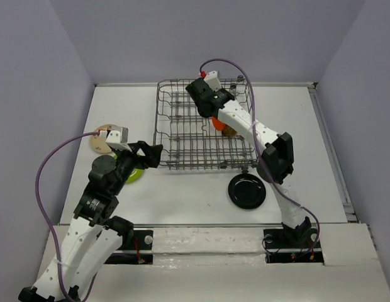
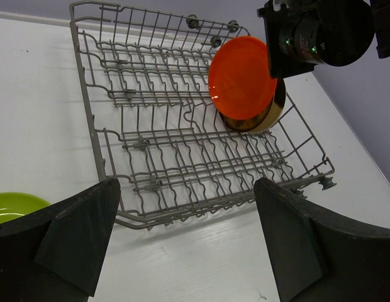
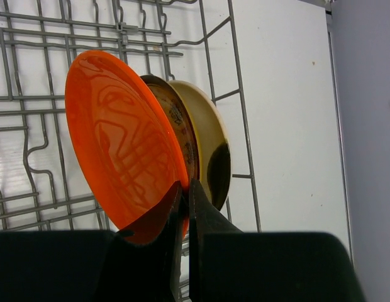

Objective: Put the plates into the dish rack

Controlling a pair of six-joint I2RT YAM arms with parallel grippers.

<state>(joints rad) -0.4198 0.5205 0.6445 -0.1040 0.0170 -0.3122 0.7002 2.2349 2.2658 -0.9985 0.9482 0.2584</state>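
I will next use my right gripper to move the orange-red plate slightly down and away from the dark brown patterned plate it crowds, then let go of the orange-red plate's rim.
The grey wire dish rack stands at the middle back of the table. My right gripper is over its right side, shut on the rim of the orange-red plate, which it holds on edge among the tines. Behind that plate, a dark brown patterned plate and a cream plate stand upright. My left gripper is open and empty, just off the rack's near left corner. A lime green plate lies under the left arm. A black plate lies in front of the rack.
Another cream plate lies at the table's left edge, partly under the left wrist. The right arm's wrist hangs above the rack's far right. Lilac-grey walls close the table on the left, back and right.
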